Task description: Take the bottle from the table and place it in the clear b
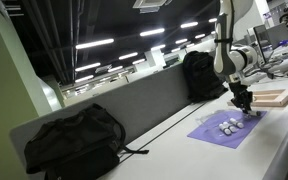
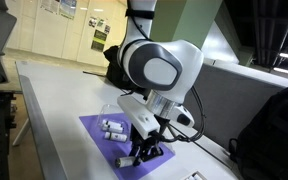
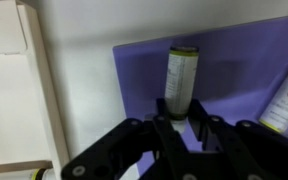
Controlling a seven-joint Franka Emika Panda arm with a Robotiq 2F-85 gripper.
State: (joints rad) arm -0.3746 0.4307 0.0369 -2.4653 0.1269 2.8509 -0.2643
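Observation:
I should lift my gripper up off the mat (image 2: 92,132) next, then bring it across and down over the small bottles in the clear container (image 2: 113,127) to let go, because its fingers are holding the bottle.
A small white bottle with a yellow-green cap (image 3: 181,75) lies on a purple mat (image 3: 239,55). My gripper (image 3: 182,115) is down on the mat, and its two fingers are closed against the sides of the bottle's near end. In both exterior views the gripper (image 1: 243,103) (image 2: 142,152) touches the mat (image 1: 212,133) (image 2: 92,132), with other small bottles (image 1: 227,125) (image 2: 112,127) lying beside it. A faint clear container (image 2: 114,108) seems to stand at the mat's far edge. Another bottle (image 3: 284,100) lies at the right in the wrist view.
A light wooden tray (image 1: 274,97) (image 3: 9,90) lies next to the mat. Black backpacks (image 1: 69,140) (image 1: 199,72) (image 2: 274,125) stand along the grey divider wall (image 1: 144,100). A black seam (image 1: 169,125) runs across the table.

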